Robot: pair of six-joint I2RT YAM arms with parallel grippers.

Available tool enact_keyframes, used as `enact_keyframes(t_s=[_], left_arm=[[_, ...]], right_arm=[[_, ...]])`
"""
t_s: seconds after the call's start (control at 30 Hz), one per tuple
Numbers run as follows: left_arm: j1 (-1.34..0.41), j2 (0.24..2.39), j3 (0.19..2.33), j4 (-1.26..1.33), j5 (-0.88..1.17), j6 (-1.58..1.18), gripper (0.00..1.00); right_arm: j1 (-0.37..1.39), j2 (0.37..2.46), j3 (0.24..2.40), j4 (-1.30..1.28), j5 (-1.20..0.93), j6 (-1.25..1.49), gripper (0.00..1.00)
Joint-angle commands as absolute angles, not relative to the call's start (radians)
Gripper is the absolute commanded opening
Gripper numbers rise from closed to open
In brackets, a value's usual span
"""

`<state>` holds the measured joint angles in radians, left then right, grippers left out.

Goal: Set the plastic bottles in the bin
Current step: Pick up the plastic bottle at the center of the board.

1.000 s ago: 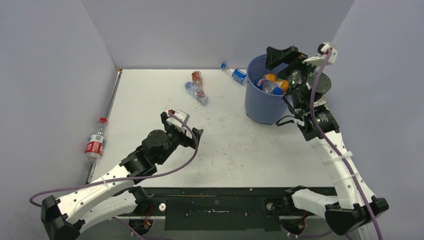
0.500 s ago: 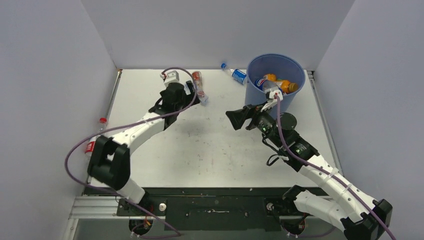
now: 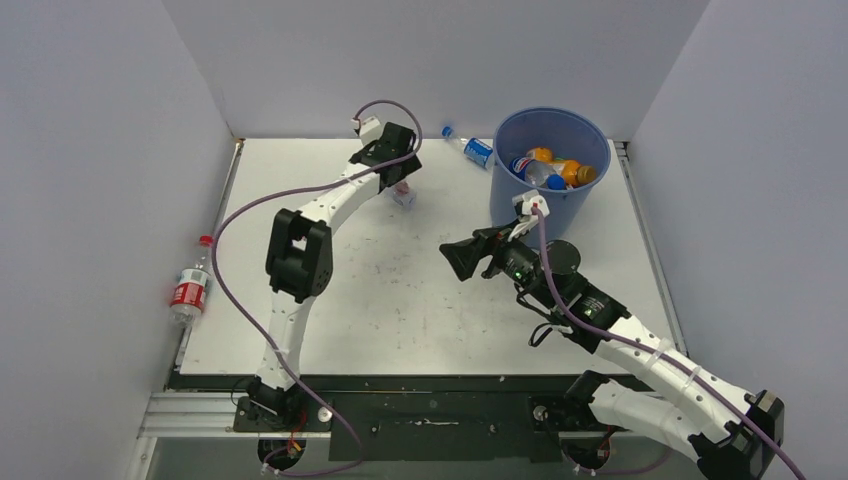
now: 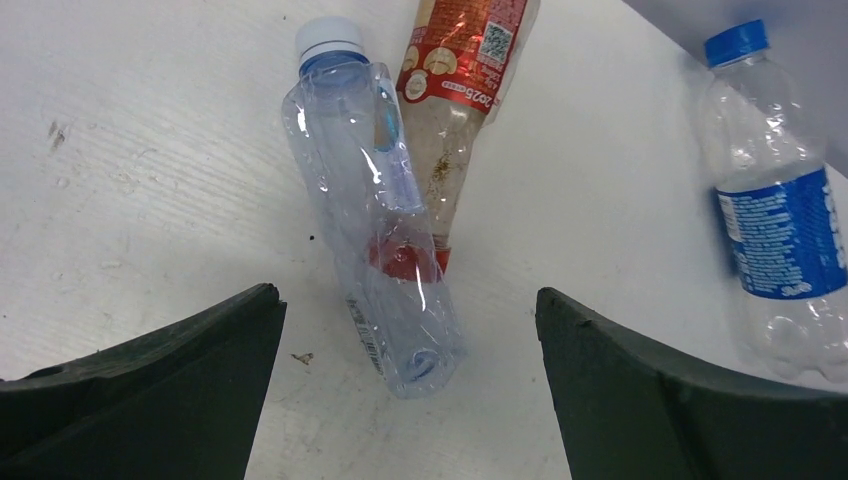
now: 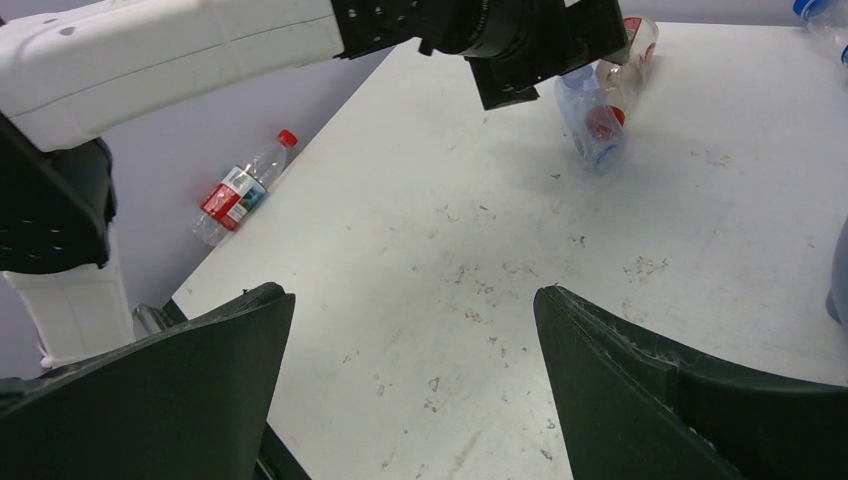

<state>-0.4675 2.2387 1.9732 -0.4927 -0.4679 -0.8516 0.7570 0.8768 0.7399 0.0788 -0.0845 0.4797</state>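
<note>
The base of the clear crushed bottle is below my left gripper and slightly back from it. My left gripper will move down and slightly back onto it next.
My left gripper (image 3: 398,172) hangs open over two bottles lying side by side at the back of the table. In the left wrist view a clear crushed bottle (image 4: 375,210) with a white cap lies between the wide jaws (image 4: 410,300), untouched, beside a red-label bottle (image 4: 455,70). A blue-label bottle (image 4: 775,220) lies to the right, just left of the blue bin (image 3: 520,218). Several bottles (image 3: 548,170) sit inside the bin. My right gripper (image 3: 462,258) is open and empty above the table's middle, left of the bin.
Another red-label bottle (image 3: 190,285) lies off the table's left edge against the side wall, also in the right wrist view (image 5: 240,190). A metal rail (image 3: 225,200) runs along that edge. Grey walls close in three sides.
The left arm stretched from the front of the table to over the two back bottles. The right gripper left the bin's mouth and swung down to the middle of the table, staying open.
</note>
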Motion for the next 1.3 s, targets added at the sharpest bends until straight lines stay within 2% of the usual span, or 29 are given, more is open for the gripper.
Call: enact_keyframes(t_s=[0.0,0.3,0.47,0.57,0.67,0.97,1.1,1.17,1.27], left_arm=[[-0.463,2.339,2.141,-0.726,-0.531,-0.933,0.96],[-0.466,2.491,2.329,-0.817,-0.504,-0.931,0.96],[-0.465,2.520,2.323,-0.795,-0.476,-0.912,0.96],[-0.465,2.486,2.251,-0.746,-0.467,-0.908,1.00],[-0.465,2.422,2.142,-0.673,-0.458,-0.904,0.87],[-0.463,2.239,1.863,-0.518,-0.426,-0.884,0.41],[-0.463,2.106,1.690,-0.418,-0.392,-0.857,0.25],[-0.465,2.043,1.631,-0.404,-0.380,-0.847,0.22],[-0.466,1.927,1.537,-0.396,-0.362,-0.829,0.05]], right_arm=[[0.774,0.875,0.770,0.124,-0.079,0.466,0.94],[0.782,0.874,0.795,0.107,-0.062,0.426,0.94],[0.784,0.878,0.802,0.095,-0.054,0.409,0.94],[0.784,0.872,0.802,0.095,-0.048,0.407,0.94],[0.784,0.867,0.802,0.094,-0.045,0.407,0.94],[0.791,0.832,0.801,0.081,-0.039,0.436,0.94],[0.795,0.806,0.801,0.071,-0.028,0.454,0.94],[0.797,0.798,0.802,0.069,-0.030,0.466,0.94],[0.800,0.788,0.806,0.060,-0.033,0.480,0.95]])
